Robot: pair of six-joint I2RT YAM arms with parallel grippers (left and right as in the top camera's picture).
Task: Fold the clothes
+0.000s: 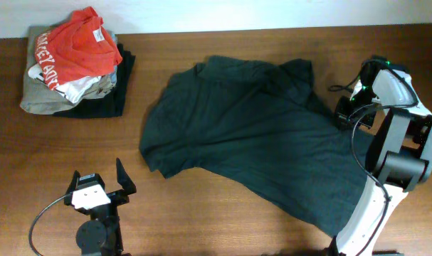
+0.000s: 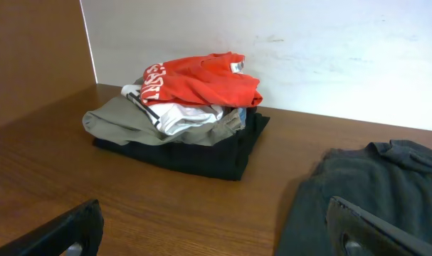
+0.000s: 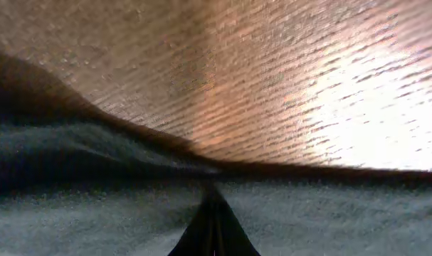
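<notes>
The robot's right gripper needs to pull the bunched fold outward and to the left in the overhead view to let go of it at the shirt's far edge (image 1: 217,65), since the cloth slants.
A dark green shirt (image 1: 258,135) lies spread and rumpled across the middle of the table. It also shows at the right of the left wrist view (image 2: 372,185) and fills the lower half of the right wrist view (image 3: 95,206). My right gripper (image 1: 346,112) is down at the shirt's right edge. Its fingers (image 3: 214,217) are pressed together with the cloth bunched around them. My left gripper (image 1: 98,186) is open and empty near the table's front edge, left of the shirt's lower left corner. Its fingers (image 2: 216,231) are spread wide above bare wood.
A stack of folded clothes (image 1: 73,64) with a red shirt (image 2: 201,78) on top sits at the back left corner, next to the white wall (image 2: 308,50). The right arm's white base (image 1: 372,213) stands at the front right, over the shirt's lower hem.
</notes>
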